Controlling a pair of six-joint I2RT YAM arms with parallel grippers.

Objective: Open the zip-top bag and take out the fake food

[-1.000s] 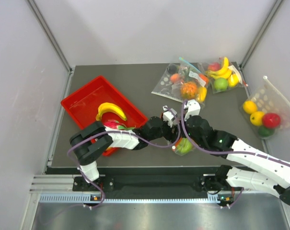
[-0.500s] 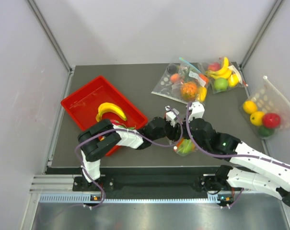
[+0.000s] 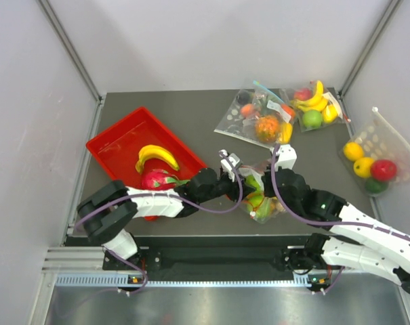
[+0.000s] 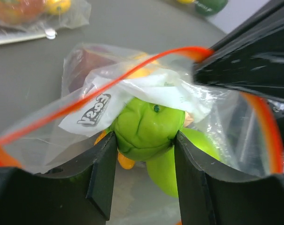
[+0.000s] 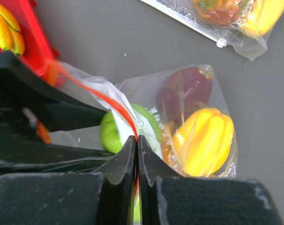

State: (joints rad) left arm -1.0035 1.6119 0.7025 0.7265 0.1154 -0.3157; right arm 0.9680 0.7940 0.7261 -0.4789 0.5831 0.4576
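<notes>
My left gripper draws up out of the bag next, swings over the red tray and lowers beside the dragon fruit, since loose fruit already lies there.
The zip-top bag (image 3: 264,202) lies near the table's front edge with its orange-red zip strip (image 4: 109,86) pulled open. My left gripper (image 4: 145,138) reaches into the mouth and is shut on a green apple (image 4: 146,123), just under the white label (image 4: 132,101). A second green apple (image 4: 179,164) and an orange piece (image 4: 124,161) lie behind it. My right gripper (image 5: 137,140) is shut on the zip strip (image 5: 109,103) at the bag's rim. A yellow piece (image 5: 205,140) and a dark purple piece (image 5: 186,91) sit inside the bag.
A red tray (image 3: 116,145) at the left holds a banana (image 3: 157,156) and a pink dragon fruit (image 3: 156,179). Two other bags of fruit (image 3: 259,118) (image 3: 316,105) lie at the back. A further bag (image 3: 374,159) lies at the right edge.
My left jaws have closed onto the green apple. The left arm has drawn back to the left, and the bag mouth now stands wider and higher between the two grippers.
</notes>
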